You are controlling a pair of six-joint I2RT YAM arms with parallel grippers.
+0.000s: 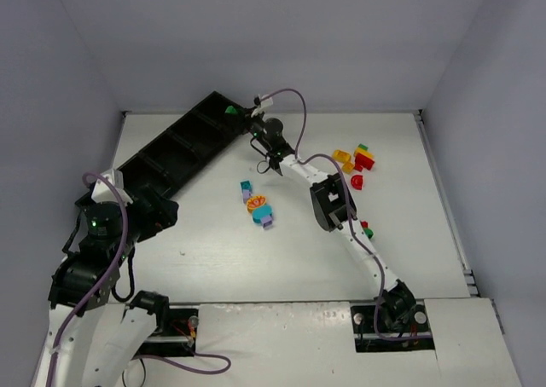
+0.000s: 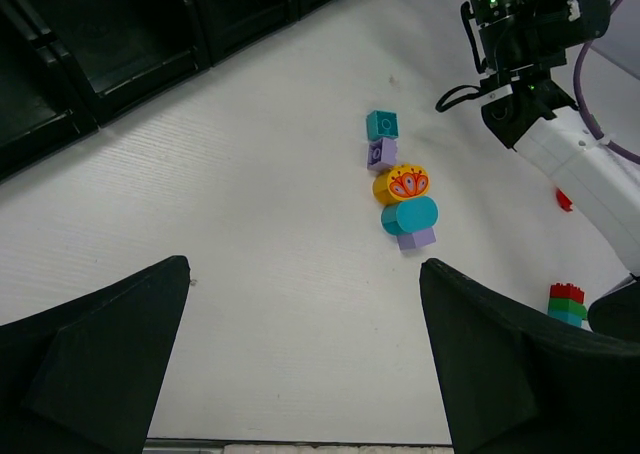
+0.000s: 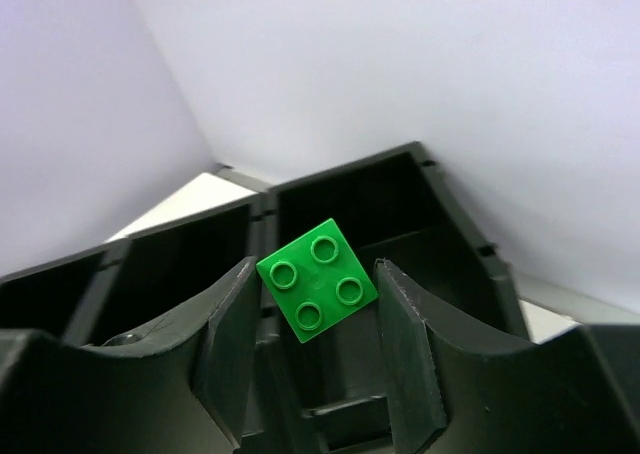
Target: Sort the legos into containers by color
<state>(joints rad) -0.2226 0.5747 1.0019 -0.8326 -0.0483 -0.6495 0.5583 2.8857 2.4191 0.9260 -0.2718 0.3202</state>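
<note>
My right gripper eases slightly down and away from the far end compartment's middle (image 1: 218, 109) (image 3: 412, 264) next and releases the brick, which will drop onto the table just outside the bin.
A green lego (image 3: 317, 277) with four studs sits cornerwise between the fingers of my right gripper (image 3: 315, 304), which is shut on it. The gripper (image 1: 241, 112) holds the brick (image 1: 231, 110) above the far end compartment of the long black tray of containers (image 1: 171, 153). The compartments below it (image 3: 450, 209) look dark and I see nothing in them. My left gripper (image 2: 305, 269) hangs open over bare table near the tray's near end (image 2: 120, 44). A row of teal, lilac and orange legos (image 2: 400, 189) lies mid-table (image 1: 258, 206).
Red, yellow, orange and green bricks (image 1: 357, 159) cluster at the right, with a red piece (image 1: 357, 181) below them. A small red-and-green stack (image 2: 567, 304) stands beside the right arm's forearm (image 1: 333, 201). White walls enclose the table.
</note>
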